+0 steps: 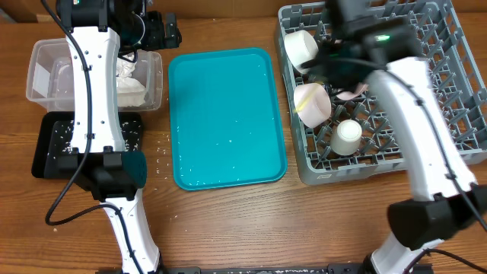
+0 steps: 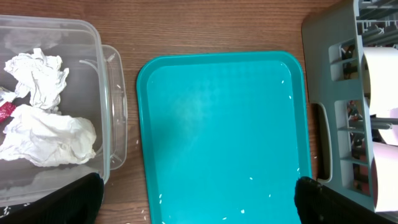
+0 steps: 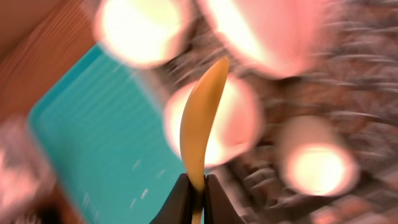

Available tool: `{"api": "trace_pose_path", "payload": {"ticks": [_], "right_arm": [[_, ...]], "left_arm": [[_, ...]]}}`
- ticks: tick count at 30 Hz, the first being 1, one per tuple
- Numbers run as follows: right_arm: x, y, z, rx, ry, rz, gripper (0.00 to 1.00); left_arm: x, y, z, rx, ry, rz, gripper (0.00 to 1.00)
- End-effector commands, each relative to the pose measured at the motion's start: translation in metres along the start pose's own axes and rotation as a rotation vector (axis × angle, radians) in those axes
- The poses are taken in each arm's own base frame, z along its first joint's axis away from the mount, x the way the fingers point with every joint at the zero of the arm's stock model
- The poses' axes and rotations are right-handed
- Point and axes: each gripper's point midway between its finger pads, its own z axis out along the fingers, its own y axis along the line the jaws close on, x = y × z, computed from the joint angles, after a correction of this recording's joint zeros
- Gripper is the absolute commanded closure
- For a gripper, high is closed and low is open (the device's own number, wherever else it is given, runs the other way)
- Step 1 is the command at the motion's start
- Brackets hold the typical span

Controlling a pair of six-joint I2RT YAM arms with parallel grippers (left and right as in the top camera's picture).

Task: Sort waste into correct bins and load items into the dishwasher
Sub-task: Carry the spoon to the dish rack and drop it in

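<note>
Empty pegs of the dish rack by the cup are below my right gripper, to its right in the overhead view. I need to move that way, lower the spoon [image 3: 202, 118] and let it go.
My right gripper [image 3: 199, 194] is shut on the handle of the pale yellow spoon [image 3: 202, 118] and holds it above the grey dish rack [image 1: 449, 91]. The right wrist view is blurred. A white bowl, a pale pink bowl [image 1: 300, 47] [image 1: 313, 105] and a small white cup [image 1: 346, 138] stand in the rack. My left gripper [image 2: 199, 202] is open and empty over the teal tray [image 2: 217, 124]. Crumpled white tissue [image 2: 46, 134] and a bit of red wrapper [image 2: 6, 112] lie in the clear tub [image 2: 106, 93]. The pink plate is mostly hidden by my right arm.
The black tray [image 1: 53, 148], holding scattered rice, sits in front of the clear tub [image 1: 46, 68] at the left. A few rice grains lie on the teal tray [image 1: 224, 114] and on the wood beside it. The rack's wall [image 2: 329, 124] borders the tray's right edge.
</note>
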Motion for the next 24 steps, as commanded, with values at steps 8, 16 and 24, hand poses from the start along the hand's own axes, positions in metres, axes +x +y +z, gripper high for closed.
{"api": "trace_pose_path", "payload": {"ticks": [8, 16, 24], "right_arm": [[-0.036, -0.130, 0.009, 0.354, -0.068, 0.497, 0.96], [-0.038, -0.166, 0.038, 0.426, -0.083, 0.651, 0.96], [-0.034, -0.165, 0.093, 0.368, -0.085, 0.662, 0.94]], "left_arm": [[-0.002, -0.002, -0.004, 0.009, -0.012, -0.004, 0.00], [-0.002, -0.002, -0.004, 0.009, -0.012, -0.004, 0.00], [-0.002, -0.002, -0.004, 0.009, -0.012, -0.004, 0.00]]}}
